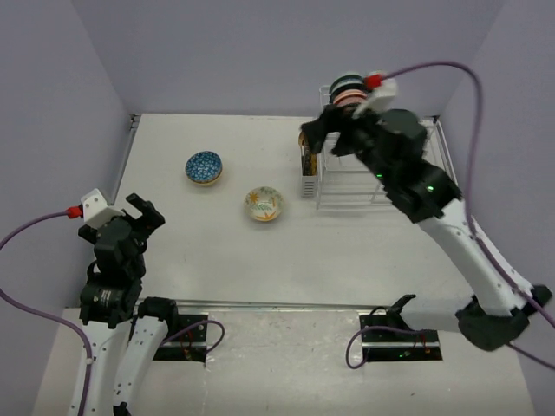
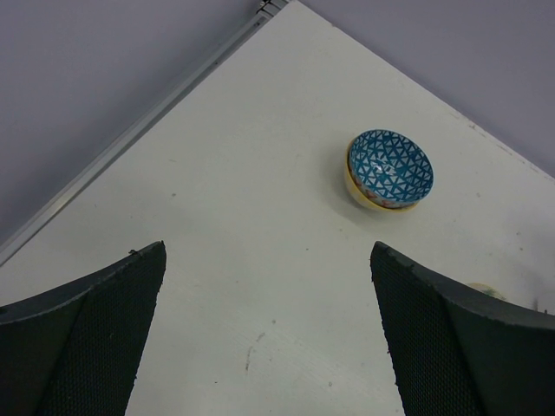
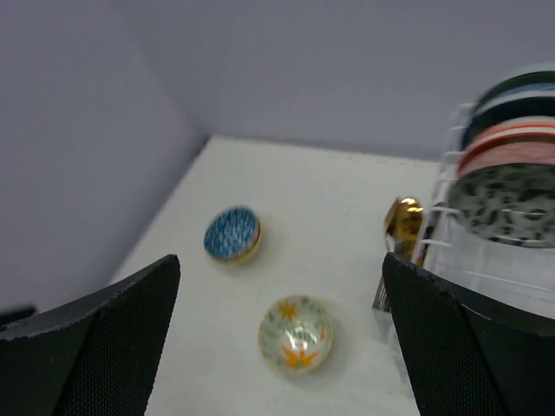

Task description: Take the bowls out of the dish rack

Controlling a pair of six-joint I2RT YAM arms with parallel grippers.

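Observation:
My right gripper lowers and turns next, away from the utensil holder, onto the grey-patterned bowl's rim, since that bowl stands frontmost in the row.
A blue-patterned bowl (image 1: 204, 167) and a cream bowl with orange flowers (image 1: 264, 204) sit on the white table; they also show in the right wrist view, the blue one (image 3: 232, 234) and the cream one (image 3: 296, 334). The blue bowl shows in the left wrist view (image 2: 389, 169). The dish rack (image 1: 351, 186) stands at the back right with several bowls (image 3: 512, 169) upright in its slots. My right gripper (image 1: 319, 139) is open and empty, high at the rack's left end. My left gripper (image 1: 143, 215) is open and empty near the front left.
A gold-brown utensil holder (image 1: 305, 163) hangs on the rack's left end, also in the right wrist view (image 3: 403, 224). Purple walls enclose the table at the back and both sides. Purple cables trail from both arms.

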